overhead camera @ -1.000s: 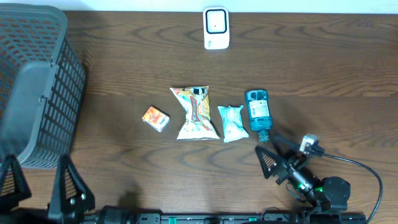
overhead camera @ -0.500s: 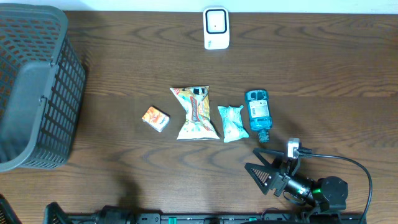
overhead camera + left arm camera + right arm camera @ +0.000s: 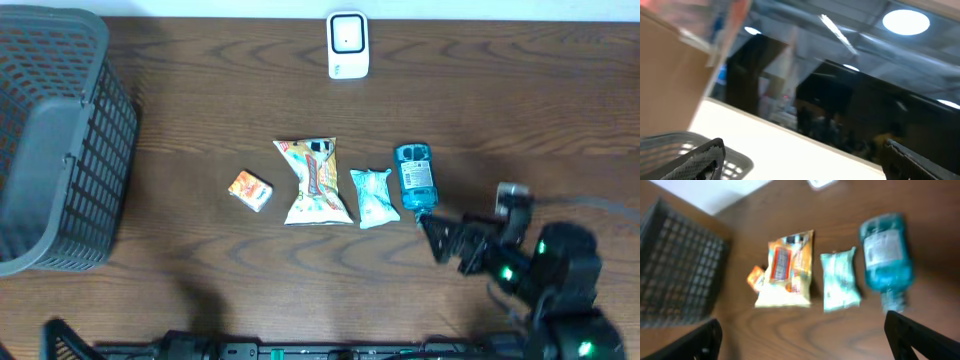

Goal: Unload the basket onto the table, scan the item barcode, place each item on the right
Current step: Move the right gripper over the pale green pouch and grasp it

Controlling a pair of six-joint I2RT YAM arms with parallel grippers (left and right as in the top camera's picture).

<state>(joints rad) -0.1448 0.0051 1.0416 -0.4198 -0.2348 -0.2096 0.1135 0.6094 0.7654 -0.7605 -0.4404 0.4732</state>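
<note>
My right gripper is short of the mint wipes pack's far end (image 3: 371, 178) (image 3: 838, 257), which lies outward and to its left in the overhead view. I will move the gripper that way and down.
Lying in a row mid-table are a small orange box (image 3: 250, 190), a yellow snack bag (image 3: 317, 182), a mint wipes pack (image 3: 374, 197) and a blue bottle (image 3: 415, 178). A white barcode scanner (image 3: 347, 45) stands at the far edge. My right gripper (image 3: 452, 243) hovers open and empty just in front of the bottle's cap. Its wrist view, blurred, looks down on the bottle (image 3: 887, 250), wipes pack (image 3: 840, 280), snack bag (image 3: 787, 267) and orange box (image 3: 756, 277), with the right gripper (image 3: 805, 340) holding nothing. My left gripper (image 3: 800, 162) is open, empty and tilted up toward the room.
A large dark plastic basket (image 3: 55, 140) fills the left side of the table; its rim (image 3: 740, 161) shows in the left wrist view and its mesh wall (image 3: 675, 265) in the right wrist view. Bare wood lies between the items and the front edge.
The right arm has risen, keeping its open gripper close to the blue bottle. The left arm's fingers have moved mostly out of the overhead view at the bottom left.
</note>
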